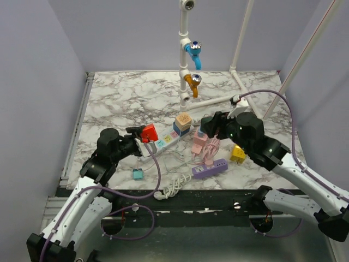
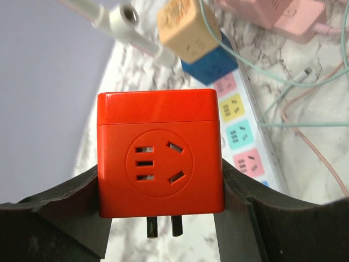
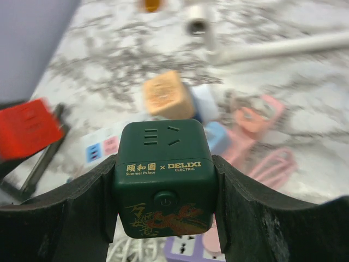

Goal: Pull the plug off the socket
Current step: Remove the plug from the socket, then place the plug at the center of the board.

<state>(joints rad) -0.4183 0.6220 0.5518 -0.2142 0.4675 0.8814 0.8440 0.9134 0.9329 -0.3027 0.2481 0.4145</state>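
Note:
Next, my left gripper moves back and down to the grey metal pipe beside the teal plug and releases the red plug [image 1: 148, 131], since its prongs already hang free.
My left gripper [image 2: 160, 183] is shut on a red cube plug [image 2: 159, 155], whose two prongs [image 2: 162, 225] hang bare above the marble. The white socket strip [image 2: 242, 134] with coloured outlets lies to the right of it, apart from the plug. From above, the red plug [image 1: 148, 131] sits at the strip's [image 1: 163, 142] left end in the left gripper [image 1: 143, 134]. My right gripper [image 3: 164, 180] is shut on a dark green cube plug [image 3: 164, 177], held over the pink strip [image 1: 199, 143] in the top view, with the right gripper [image 1: 210, 126] near centre.
A beige cube [image 1: 183, 120] stacked on a blue cube [image 1: 179, 130] stands at the strip's far end. A purple strip [image 1: 210, 169], a yellow cube [image 1: 238, 154], a small teal plug [image 1: 138, 174] and coiled white cable [image 1: 170, 188] lie near the front. A white pipe frame [image 1: 185, 65] with valves stands behind.

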